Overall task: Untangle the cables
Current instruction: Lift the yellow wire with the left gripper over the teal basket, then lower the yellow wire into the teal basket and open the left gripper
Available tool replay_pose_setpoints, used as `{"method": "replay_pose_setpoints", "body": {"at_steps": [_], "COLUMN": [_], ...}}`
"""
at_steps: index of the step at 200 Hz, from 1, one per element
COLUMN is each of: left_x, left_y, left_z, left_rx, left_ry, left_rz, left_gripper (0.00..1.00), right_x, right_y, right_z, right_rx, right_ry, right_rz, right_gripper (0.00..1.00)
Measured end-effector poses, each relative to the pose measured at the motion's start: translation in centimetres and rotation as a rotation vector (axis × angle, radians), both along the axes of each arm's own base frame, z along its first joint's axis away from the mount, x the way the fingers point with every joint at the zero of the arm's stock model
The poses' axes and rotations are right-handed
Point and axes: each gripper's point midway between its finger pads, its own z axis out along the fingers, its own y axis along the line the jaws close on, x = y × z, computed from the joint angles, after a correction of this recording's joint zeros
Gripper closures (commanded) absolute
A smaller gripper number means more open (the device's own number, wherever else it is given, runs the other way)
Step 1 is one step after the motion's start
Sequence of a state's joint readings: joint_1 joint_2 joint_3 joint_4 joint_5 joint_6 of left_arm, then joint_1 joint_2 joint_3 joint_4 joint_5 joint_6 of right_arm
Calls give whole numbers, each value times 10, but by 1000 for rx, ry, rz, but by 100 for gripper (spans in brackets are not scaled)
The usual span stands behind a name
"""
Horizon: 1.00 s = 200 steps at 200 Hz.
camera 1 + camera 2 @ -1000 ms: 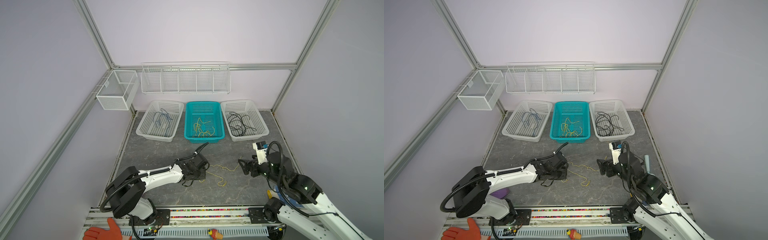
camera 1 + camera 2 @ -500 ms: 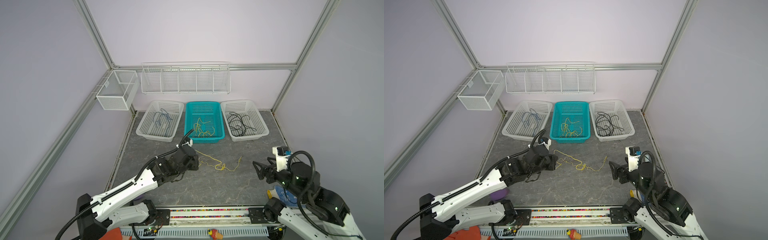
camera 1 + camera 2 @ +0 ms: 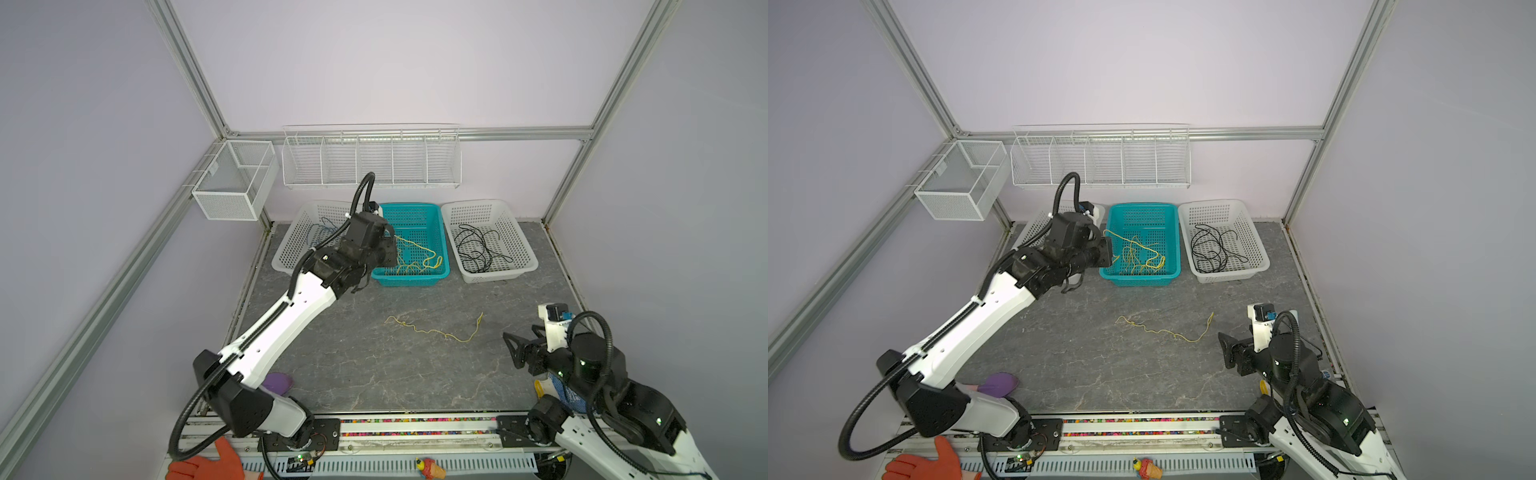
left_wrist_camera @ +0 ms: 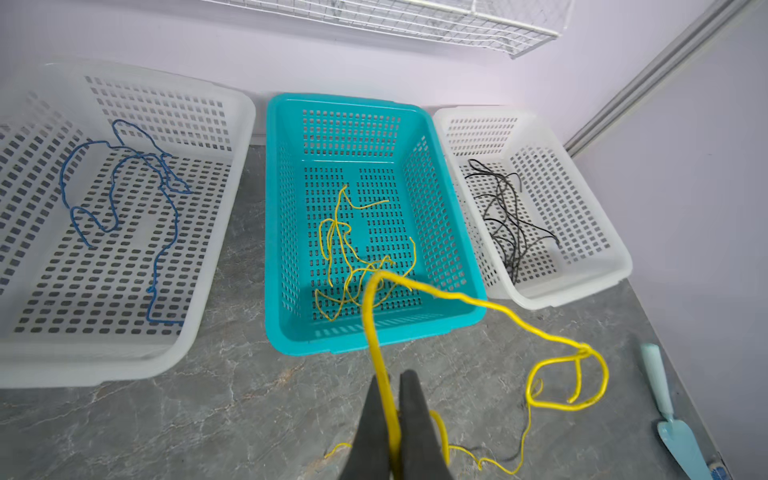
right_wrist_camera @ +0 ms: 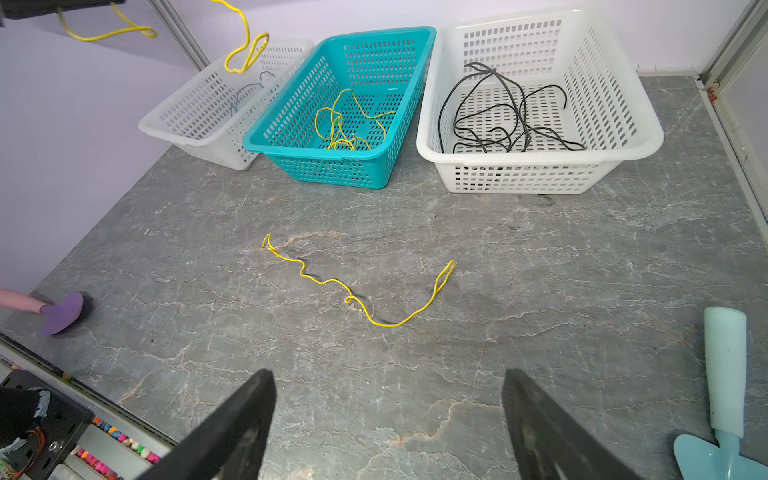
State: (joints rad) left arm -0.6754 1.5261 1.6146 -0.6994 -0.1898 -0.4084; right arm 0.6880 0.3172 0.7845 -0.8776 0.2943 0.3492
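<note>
Next, my left gripper moves outward and down into the teal basket (image 3: 411,283) (image 4: 357,260), which lies outward and below it, and releases the cable among other yellow cables.
My left gripper (image 4: 392,376) is shut on a yellow cable (image 4: 465,297) and hangs in the air at the near left corner of the teal basket (image 3: 411,283); the cable's free end loops in the air (image 5: 245,54). A loose yellow cable (image 3: 432,331) lies alone on the table's middle (image 5: 353,299). More yellow cables (image 4: 345,249) lie in the teal basket. Blue cable (image 4: 112,187) fills the left white basket and black cables (image 5: 498,116) the right one. My right gripper (image 5: 387,374) stands open and empty low at the front right (image 3: 515,353).
A purple spatula (image 3: 277,382) lies by the left arm's base. A pale blue trowel (image 5: 725,374) lies at the table's right edge. A wire shelf (image 3: 370,158) and mesh box (image 3: 232,183) hang on the walls. An orange glove (image 3: 208,465) lies at the front edge.
The left arm has risen and swung back to the teal basket with one yellow cable, leaving another on the table. The right arm has pulled back to the front right.
</note>
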Motion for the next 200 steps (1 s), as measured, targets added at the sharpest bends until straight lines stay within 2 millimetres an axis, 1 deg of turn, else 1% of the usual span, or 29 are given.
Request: {"method": "replay_pose_setpoints", "body": {"at_steps": [27,51,67,86,105,120,128,133,138,150,157,161,167,177,182,200], "left_x": [51,91,112,130,141,146,146,146,145,142,141,140,139,138,138,135], "left_y": [3,5,1,-6,-13,-16,-17,-18,-18,-18,-19,-19,-20,-21,-22,-24], "left_z": [-26,-58,-78,-104,-127,-141,-147,-151,-156,-162,-163,-164,-164,-163,-163,-164], "left_rx": [49,92,116,149,179,195,203,207,212,216,216,215,212,206,201,198], "left_ry": [46,106,136,184,236,268,284,293,305,327,337,341,346,348,351,361], "left_rz": [45,72,83,87,93,89,87,85,82,73,68,65,61,52,53,34], "left_gripper": [100,100,100,100,100,100,100,97,96,94,91,90,84,67,60,52], "right_x": [-2,-3,-3,-3,-2,-1,0,0,0,1,1,1,1,1,1,0], "right_y": [-4,-9,-10,-11,-12,-12,-12,-12,-12,-12,-12,-12,-12,-11,-11,-9], "right_z": [3,8,9,10,11,11,10,10,10,10,10,11,11,11,11,10], "right_rx": [10,24,32,34,35,36,35,36,36,40,41,43,43,46,46,49], "right_ry": [-25,-55,-66,-71,-75,-77,-76,-76,-77,-78,-78,-78,-78,-80,-79,-75], "right_rz": [-11,-23,-27,-36,-42,-45,-46,-48,-49,-51,-52,-51,-50,-48,-47,-39], "right_gripper": [12,12,12,12,12,12,12,12,12,12,12,12,12,12,12,12]}}
